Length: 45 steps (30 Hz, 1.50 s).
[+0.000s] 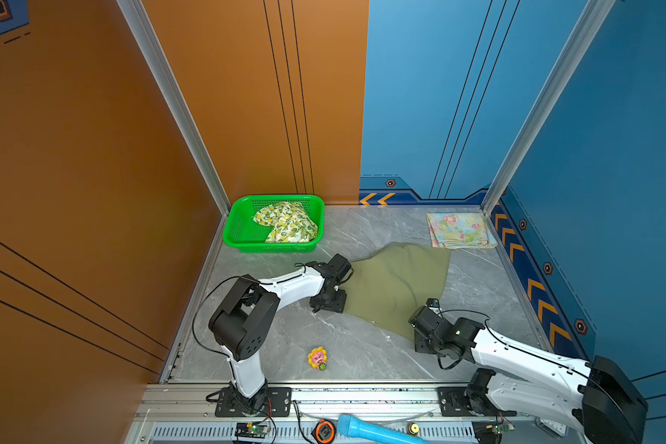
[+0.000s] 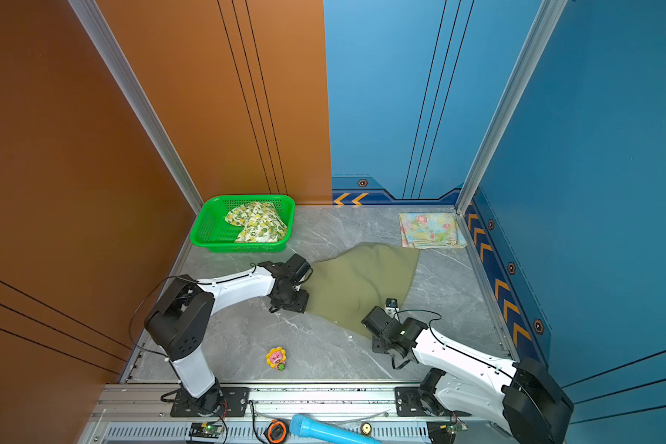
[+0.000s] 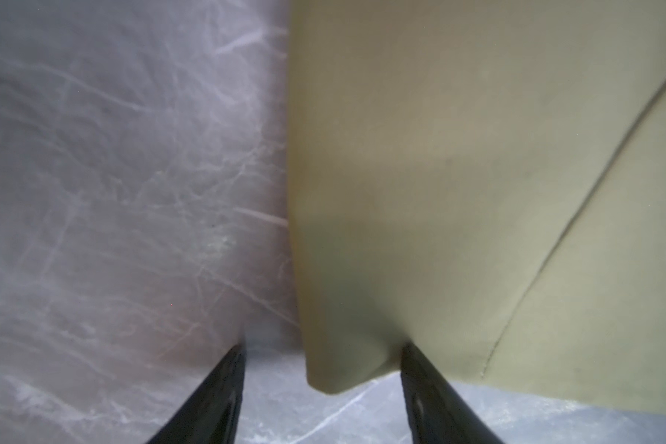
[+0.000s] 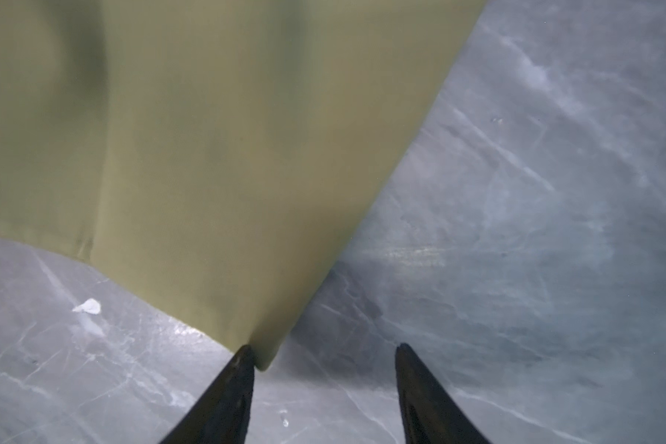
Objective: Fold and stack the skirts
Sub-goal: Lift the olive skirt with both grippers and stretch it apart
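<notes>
The skirt's near corner [image 1: 409, 333] [image 4: 269, 340] lies outward and touches only the outer finger, so my right gripper next shifts outward and toward my left gripper to close.
The olive green skirt [image 1: 395, 286] [image 2: 362, 284] lies spread on the grey marble table in both top views. My left gripper [image 1: 333, 305] [image 3: 323, 346] is low at the skirt's left near corner. It is open, and that corner [image 3: 343, 369] lies between its fingers. My right gripper [image 1: 418, 344] [image 4: 323, 346] is open at the skirt's near right corner, and the cloth tip [image 4: 264, 357] touches one finger. The pastel flowered skirt [image 1: 460, 230] lies folded at the back right. The lemon-print skirt [image 1: 287, 222] sits crumpled in the basket.
A green mesh basket [image 1: 235, 230] stands at the back left. A small sunflower toy [image 1: 317, 358] lies near the front edge. A metal rail [image 1: 362, 396] runs along the front, with a blue cylinder [image 1: 373, 432] below it. Walls close in three sides.
</notes>
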Motion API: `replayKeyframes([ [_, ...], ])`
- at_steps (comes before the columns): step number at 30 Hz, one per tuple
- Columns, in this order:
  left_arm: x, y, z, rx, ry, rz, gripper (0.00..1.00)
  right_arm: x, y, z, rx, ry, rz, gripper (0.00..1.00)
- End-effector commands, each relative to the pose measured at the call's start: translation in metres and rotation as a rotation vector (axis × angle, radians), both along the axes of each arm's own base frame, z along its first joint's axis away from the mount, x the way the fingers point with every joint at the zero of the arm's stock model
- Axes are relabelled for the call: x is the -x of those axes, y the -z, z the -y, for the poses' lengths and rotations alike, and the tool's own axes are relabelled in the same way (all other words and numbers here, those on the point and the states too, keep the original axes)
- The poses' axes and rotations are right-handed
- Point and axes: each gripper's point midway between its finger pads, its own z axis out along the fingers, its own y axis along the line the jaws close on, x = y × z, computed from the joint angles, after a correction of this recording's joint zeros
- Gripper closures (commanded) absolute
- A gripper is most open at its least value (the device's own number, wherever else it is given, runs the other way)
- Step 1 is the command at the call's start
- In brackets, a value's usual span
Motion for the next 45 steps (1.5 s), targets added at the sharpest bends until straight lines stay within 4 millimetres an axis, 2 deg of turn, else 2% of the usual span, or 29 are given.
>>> replayKeyframes([
  [1,0.004,0.010,0.002,-0.002,0.007,-0.021,0.57,0.000,0.010,-0.012,-0.075,0.031,-0.012,0.43],
  [3,0.004,0.014,0.001,-0.007,0.006,-0.026,0.61,-0.001,0.015,-0.013,-0.078,0.044,-0.020,0.46],
  [5,0.003,0.017,0.001,-0.012,0.005,-0.026,0.71,-0.003,0.020,-0.016,-0.087,0.055,-0.015,0.49],
  [7,0.002,0.018,0.000,-0.018,0.003,-0.024,0.88,-0.006,0.022,-0.016,-0.093,0.069,-0.008,0.57],
  [9,0.000,0.016,-0.001,-0.022,-0.002,-0.013,1.00,-0.010,0.020,-0.018,-0.100,0.076,0.002,0.58],
  [15,-0.002,0.007,-0.004,-0.014,-0.007,0.013,1.00,-0.017,0.004,-0.027,-0.171,0.086,0.028,0.50],
  [21,-0.003,0.000,-0.003,-0.001,-0.008,0.028,1.00,-0.020,-0.011,-0.022,-0.225,0.132,0.061,0.45],
  [28,-0.001,-0.002,-0.003,0.001,-0.006,0.033,1.00,-0.017,0.000,-0.019,-0.233,0.157,0.027,0.47],
  [32,-0.001,-0.003,-0.004,-0.001,-0.007,0.039,1.00,-0.015,0.010,-0.024,-0.249,0.159,0.000,0.54],
  [35,-0.002,-0.007,-0.002,0.003,-0.005,0.052,1.00,-0.021,0.010,-0.029,-0.263,0.154,0.012,0.64],
  [36,-0.003,-0.009,-0.002,0.005,-0.006,0.055,1.00,-0.024,0.010,-0.030,-0.254,0.152,0.014,0.69],
  [39,-0.006,-0.019,0.002,0.019,-0.003,0.076,1.00,-0.031,0.006,-0.029,-0.226,0.143,0.023,1.00],
  [42,-0.010,-0.039,0.006,0.036,0.003,0.110,1.00,-0.040,-0.016,-0.026,-0.211,0.142,0.080,1.00],
  [45,-0.014,-0.072,0.009,0.070,0.005,0.162,1.00,-0.048,-0.062,-0.012,-0.185,0.150,0.181,1.00],
])
